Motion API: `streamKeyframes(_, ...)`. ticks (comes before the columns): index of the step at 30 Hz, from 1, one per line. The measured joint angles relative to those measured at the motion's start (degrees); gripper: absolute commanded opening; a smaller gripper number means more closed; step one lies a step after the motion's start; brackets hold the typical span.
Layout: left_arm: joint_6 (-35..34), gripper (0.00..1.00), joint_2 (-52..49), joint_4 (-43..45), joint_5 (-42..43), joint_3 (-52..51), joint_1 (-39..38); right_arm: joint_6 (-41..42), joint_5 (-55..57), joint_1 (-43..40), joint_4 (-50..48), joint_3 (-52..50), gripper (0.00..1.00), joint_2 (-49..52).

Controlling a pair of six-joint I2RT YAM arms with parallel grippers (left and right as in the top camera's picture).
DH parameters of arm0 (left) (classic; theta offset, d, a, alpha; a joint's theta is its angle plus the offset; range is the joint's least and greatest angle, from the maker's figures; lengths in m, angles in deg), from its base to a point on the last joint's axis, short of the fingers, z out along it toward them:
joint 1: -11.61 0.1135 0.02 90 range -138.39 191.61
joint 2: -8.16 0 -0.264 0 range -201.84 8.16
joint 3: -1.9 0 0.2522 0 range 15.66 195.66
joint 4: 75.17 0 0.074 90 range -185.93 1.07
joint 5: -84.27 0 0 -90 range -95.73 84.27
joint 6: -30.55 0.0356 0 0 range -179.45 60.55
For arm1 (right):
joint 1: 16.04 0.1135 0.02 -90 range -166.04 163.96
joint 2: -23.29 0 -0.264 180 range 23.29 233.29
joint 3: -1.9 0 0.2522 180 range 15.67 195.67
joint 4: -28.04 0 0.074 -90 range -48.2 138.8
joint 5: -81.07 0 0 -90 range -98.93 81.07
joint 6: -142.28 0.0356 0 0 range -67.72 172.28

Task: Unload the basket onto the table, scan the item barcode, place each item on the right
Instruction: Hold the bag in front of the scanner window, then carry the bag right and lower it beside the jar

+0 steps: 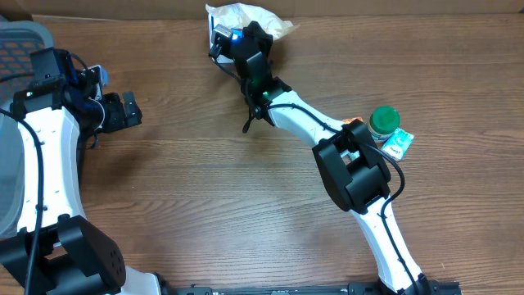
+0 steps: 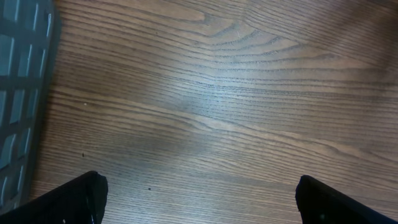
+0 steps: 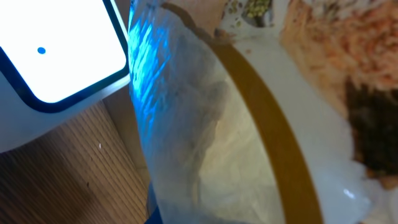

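Note:
My right gripper should next carry its packet back, since the scanner (image 1: 223,34) lights it, and release it beside the green-lidded jar (image 1: 383,121) to its right in the overhead view.
The item is a crinkled white food packet (image 1: 246,15) with a gold band, at the table's far edge. It fills the right wrist view (image 3: 205,143), lit blue along its left side. Beside it sits the scanner (image 1: 223,34), white-faced with a blue glow (image 3: 56,50). My right gripper (image 1: 248,37) reaches over the packet and is shut on it, and its fingers are hidden behind the packet. My left gripper (image 1: 129,111) hovers over bare wood at the left, open wide (image 2: 199,180) with nothing between its fingers.
A grey mesh basket (image 1: 20,41) stands at the far left, and its wall shows in the left wrist view (image 2: 18,93). A green-lidded jar (image 1: 383,121) and a small blue-white packet (image 1: 399,144) sit at the right, next to the right arm's elbow.

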Motion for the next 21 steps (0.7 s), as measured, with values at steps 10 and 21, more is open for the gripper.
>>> streamKeyframes(10,0.0,1.0,0.0,0.0,0.0,0.0,0.0,6.5,0.3,1.4,5.7,0.0,0.04,-2.0)
streamKeyframes(21,0.0,1.0,0.0,0.0,-0.1,0.0,0.0,33.8,-7.5,1.2,43.5,0.1,0.04,-24.0)
